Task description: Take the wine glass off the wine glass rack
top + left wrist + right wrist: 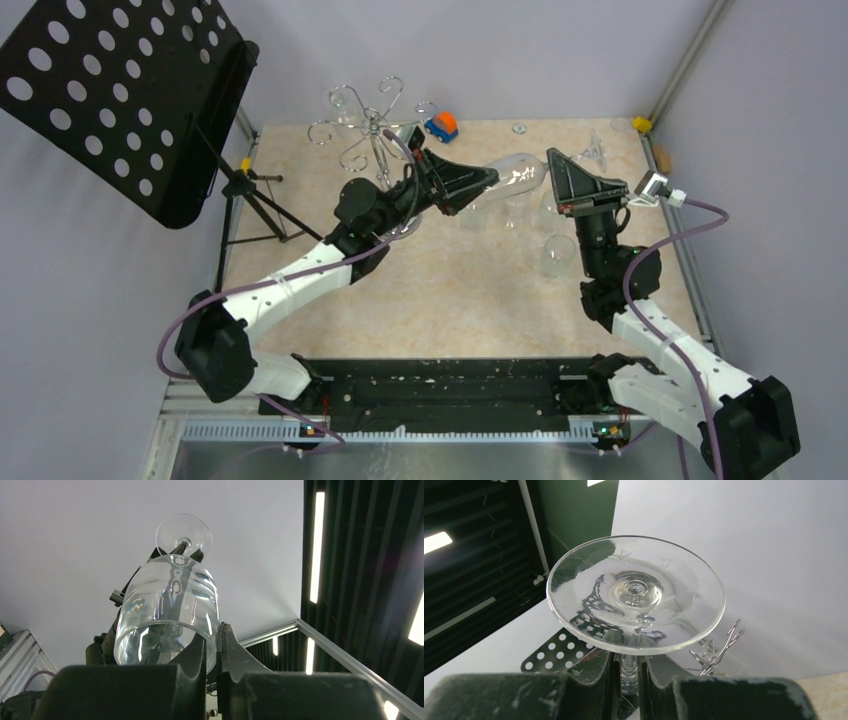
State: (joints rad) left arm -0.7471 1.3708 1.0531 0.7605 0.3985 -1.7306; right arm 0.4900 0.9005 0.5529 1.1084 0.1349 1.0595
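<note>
My left gripper needs to tip its fingers down next and lower the sideways wine glass foot-first onto the bare tabletop [514, 254] below it, beside the standing glasses. Then it should let go of the glass.
The clear wine glass [520, 172] hangs on its side above the table, held between both arms and away from the chrome wine glass rack [372, 125] at the back left. My left gripper [492, 178] is shut on the bowl's rim, one finger inside the bowl and one outside. The left wrist view shows the wine glass [170, 605] from its mouth, with the left gripper [218, 645] pinching its wall. My right gripper [551, 165] is shut on the stem just under the foot. In the right wrist view the glass foot [636, 592] sits above the right gripper [628, 665].
A black perforated music stand [120, 90] on a tripod stands at the left. Other clear glasses [558, 255] stand on the table under and beside the held one. A small orange and blue toy car [441, 125] sits at the back. The rack [716, 652] shows behind the foot.
</note>
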